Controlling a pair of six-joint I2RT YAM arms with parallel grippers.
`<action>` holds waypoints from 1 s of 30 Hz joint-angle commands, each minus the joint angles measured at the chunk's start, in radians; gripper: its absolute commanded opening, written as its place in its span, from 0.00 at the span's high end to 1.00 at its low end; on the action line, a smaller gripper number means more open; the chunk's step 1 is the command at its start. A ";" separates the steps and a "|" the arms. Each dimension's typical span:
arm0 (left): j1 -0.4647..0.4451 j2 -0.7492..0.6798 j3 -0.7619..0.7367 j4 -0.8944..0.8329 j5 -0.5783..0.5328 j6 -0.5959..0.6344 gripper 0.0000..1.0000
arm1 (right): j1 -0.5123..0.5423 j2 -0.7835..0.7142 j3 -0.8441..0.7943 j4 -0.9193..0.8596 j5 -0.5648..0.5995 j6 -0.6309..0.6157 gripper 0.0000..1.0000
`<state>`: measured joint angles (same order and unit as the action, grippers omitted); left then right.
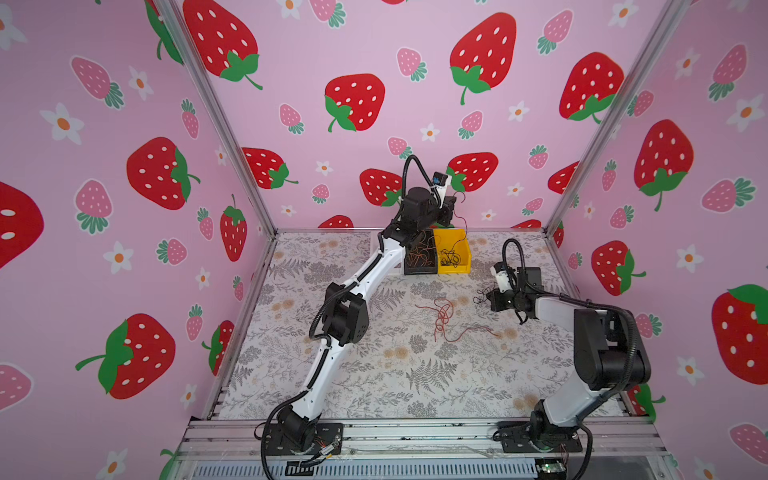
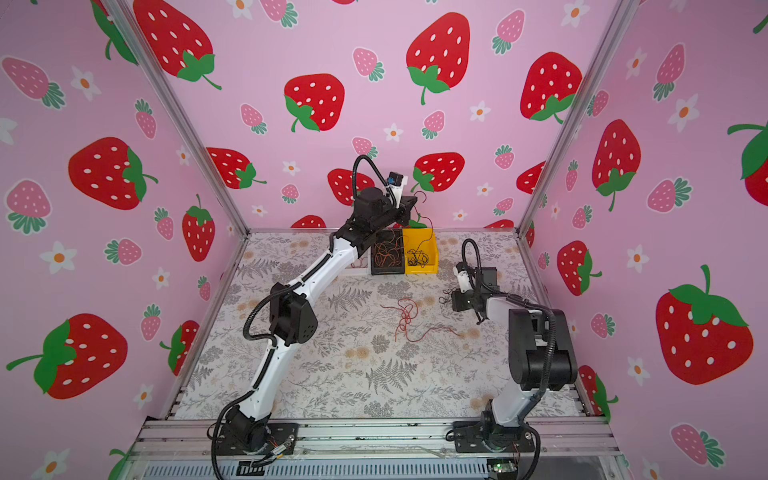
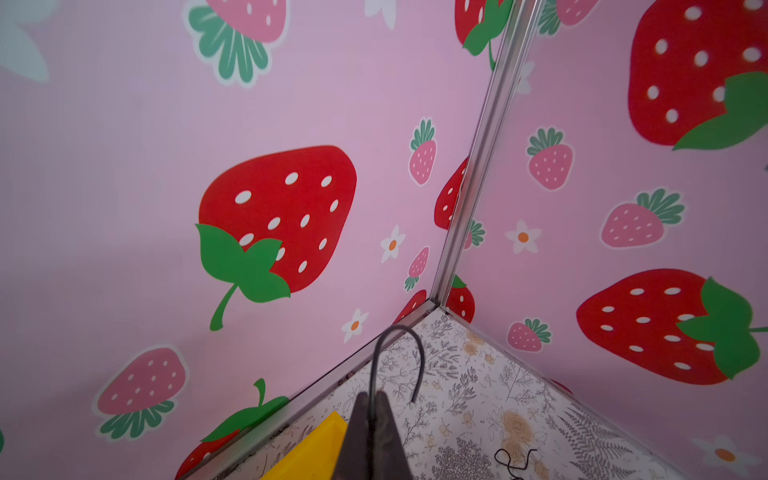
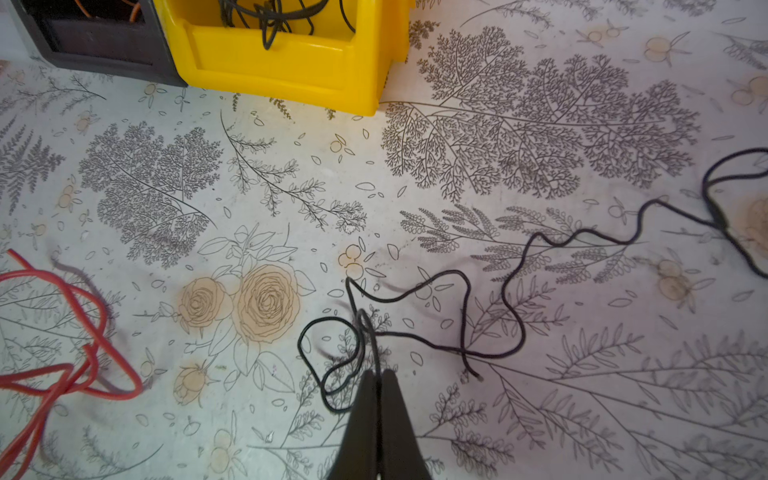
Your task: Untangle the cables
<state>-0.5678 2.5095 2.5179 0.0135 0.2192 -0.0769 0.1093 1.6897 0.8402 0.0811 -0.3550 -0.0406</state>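
Note:
My left gripper should next go down into the yellow bin (image 1: 453, 269) (image 3: 313, 456) below it and release the thin black cable there, because black wires already lie inside that bin.
The cables are thin wires. Raised above the yellow bin (image 1: 453, 269), my left gripper (image 1: 452, 203) is shut on a black cable (image 3: 419, 365), which curls out past its tips (image 3: 374, 395) and trails down toward the bin in both top views. Low over the table at the right, my right gripper (image 1: 487, 298) is shut on another black cable (image 4: 515, 266); its tips (image 4: 376, 372) pinch a strand, and the rest winds away over the mat. A loose bunch of red cables (image 1: 442, 316) lies mid-table, apart from both grippers, and shows again (image 4: 89, 328) in the right wrist view.
The yellow bin (image 2: 420, 269) holds a knot of black wires. Beside it, a black bin (image 1: 419, 271) holds orange ones. Both stand at the back wall. Strawberry-print walls close three sides, and an aluminium rail (image 1: 415, 432) carries the arm bases in front.

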 commanded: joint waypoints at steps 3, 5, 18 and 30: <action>-0.004 0.023 0.003 -0.022 -0.064 0.067 1.00 | 0.003 0.024 0.008 0.004 -0.021 0.013 1.00; -0.006 0.027 -0.016 -0.032 -0.066 0.079 1.00 | 0.003 0.025 0.005 0.003 -0.021 0.014 1.00; -0.050 0.031 -0.129 -0.087 -0.139 0.142 1.00 | 0.002 0.036 0.002 0.005 -0.022 0.019 1.00; -0.098 0.071 -0.143 -0.148 -0.281 0.208 0.93 | 0.000 0.012 0.000 -0.002 -0.019 0.024 1.00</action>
<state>-0.6624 2.5610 2.3825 -0.0998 -0.0116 0.1032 0.1089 1.7195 0.8402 0.0826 -0.3645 -0.0227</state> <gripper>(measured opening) 0.061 0.053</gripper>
